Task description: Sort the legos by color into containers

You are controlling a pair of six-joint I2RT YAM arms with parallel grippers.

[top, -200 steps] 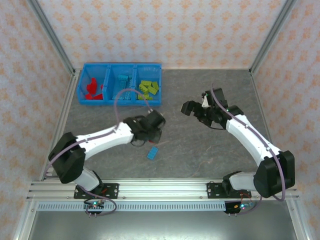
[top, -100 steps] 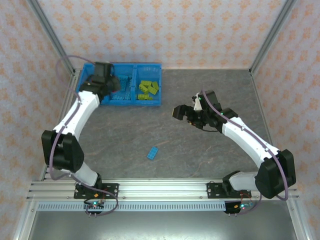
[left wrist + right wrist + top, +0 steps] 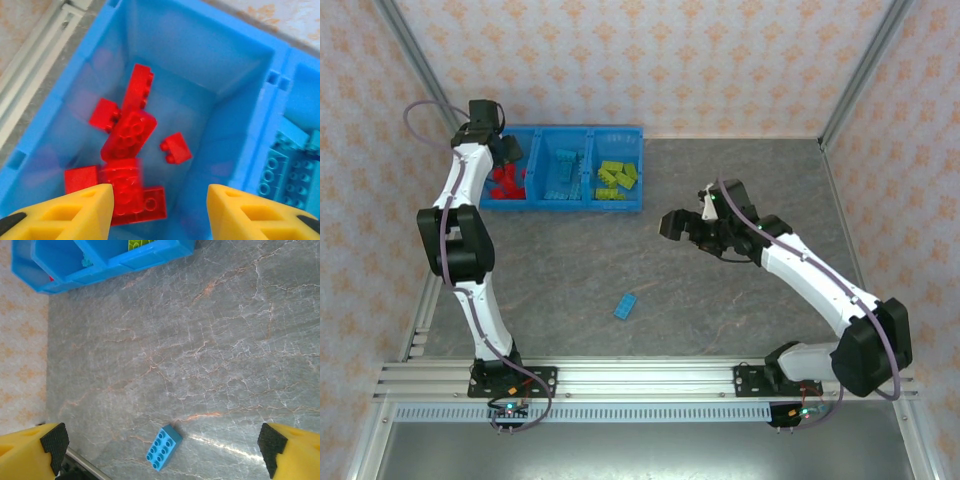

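The light blue brick (image 3: 164, 447) is the only lego still outside the bin. My right gripper will move back and down over it, turning on the way down.
The containers are three compartments of one blue bin (image 3: 560, 204) at the back left. Red legos (image 3: 505, 180) lie in the left one, light blue legos (image 3: 563, 165) in the middle and yellow-green legos (image 3: 618, 176) in the right. My left gripper (image 3: 496, 150) hangs open over the red compartment (image 3: 200, 45). A blurred red brick (image 3: 122, 182) lies on the red pile (image 3: 131, 127) just beside its left finger (image 3: 82, 212), touching nothing between the jaws. One light blue brick (image 3: 627, 305) lies alone on the table. My right gripper (image 3: 682, 222) hovers open behind and to the right of that brick (image 3: 164, 447).
The grey marble table (image 3: 740, 290) stretches right of the bin. Aluminium rails (image 3: 425, 85) and patterned walls close in the cell. The metal frame (image 3: 30, 85) runs close along the bin's left wall. Light blue bricks (image 3: 287, 165) show past the divider (image 3: 255, 125).
My left arm swung from the table's middle up to the bin's left compartment and its jaws opened, letting go of a red brick. My right gripper drifted left, still open.
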